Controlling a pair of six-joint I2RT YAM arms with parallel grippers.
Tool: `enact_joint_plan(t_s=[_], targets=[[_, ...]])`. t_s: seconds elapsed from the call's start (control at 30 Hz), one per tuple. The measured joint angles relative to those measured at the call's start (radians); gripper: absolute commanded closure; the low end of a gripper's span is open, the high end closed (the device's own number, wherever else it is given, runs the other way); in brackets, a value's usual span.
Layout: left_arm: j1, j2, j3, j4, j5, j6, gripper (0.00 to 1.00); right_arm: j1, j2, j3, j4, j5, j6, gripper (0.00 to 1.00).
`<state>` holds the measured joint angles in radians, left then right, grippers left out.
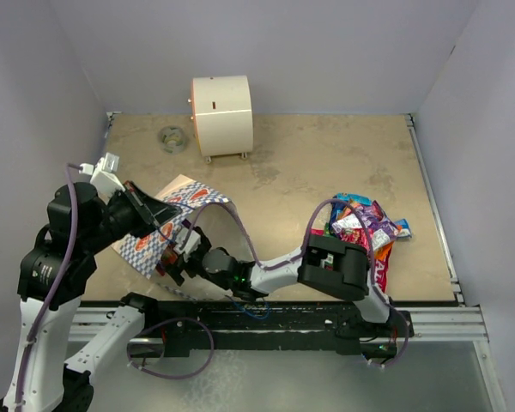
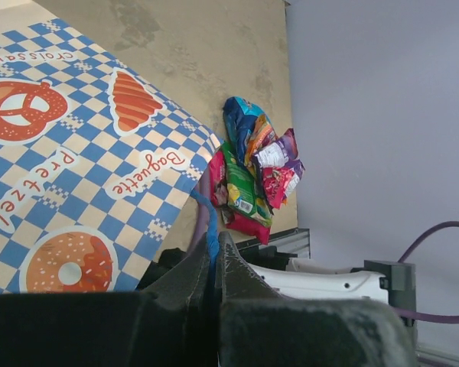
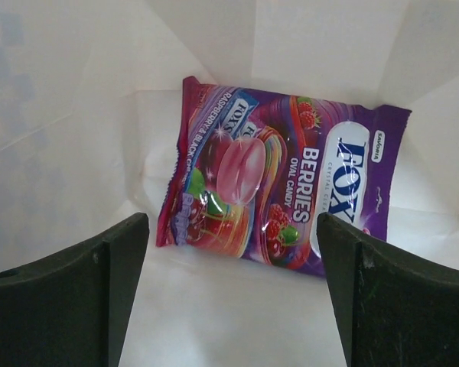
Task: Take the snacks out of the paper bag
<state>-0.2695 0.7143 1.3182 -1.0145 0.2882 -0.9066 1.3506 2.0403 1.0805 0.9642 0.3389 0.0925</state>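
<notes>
The robot needs to move its right gripper toward the right in the wrist view next and reach deeper onto the packet's white-label end [image 3: 369, 172], because that end is beyond the gripper's open fingers.
The paper bag [image 1: 167, 215], blue-and-white checkered with pastry pictures, lies tilted at the near left. My left gripper [image 2: 215, 256] is shut on its thin blue cord handle [image 2: 209, 225] and shows in the top view too [image 1: 161, 221]. My right gripper [image 3: 233, 229] is open inside the bag, its fingers [image 3: 76, 283] wide apart above the white floor. A purple berry candy packet [image 3: 283, 187] lies flat just ahead of the fingertips, untouched. Several other snacks [image 1: 366, 227] sit piled on the table at the right, also seen from the left wrist [image 2: 256, 180].
A cream cylindrical box [image 1: 221, 114] stands at the back centre, with a small round grey object [image 1: 172, 138] to its left. A metal rail [image 1: 429, 322] runs along the table's near edge. Grey walls enclose the table on three sides.
</notes>
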Motion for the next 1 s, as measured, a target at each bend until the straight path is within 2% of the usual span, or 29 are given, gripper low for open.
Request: enact_joint_plan(t_s=[0.33, 0.5, 0.77, 1.0], targets=[[0.000, 0.028, 0.010, 0.008, 0.072, 0.000, 1.00, -0.059, 0.181, 0.193, 0.005, -0.014, -0.021, 0.08], [0.000, 0.021, 0.010, 0.012, 0.095, 0.000, 1.00, -0.095, 0.233, 0.291, -0.057, 0.005, -0.020, 0.09], [0.000, 0.005, 0.010, 0.001, 0.094, 0.000, 1.00, -0.167, 0.270, 0.329, -0.152, 0.011, 0.023, 0.16], [0.000, 0.011, 0.009, -0.012, 0.075, 0.000, 1.00, -0.168, 0.294, 0.352, -0.188, 0.027, 0.051, 0.25]])
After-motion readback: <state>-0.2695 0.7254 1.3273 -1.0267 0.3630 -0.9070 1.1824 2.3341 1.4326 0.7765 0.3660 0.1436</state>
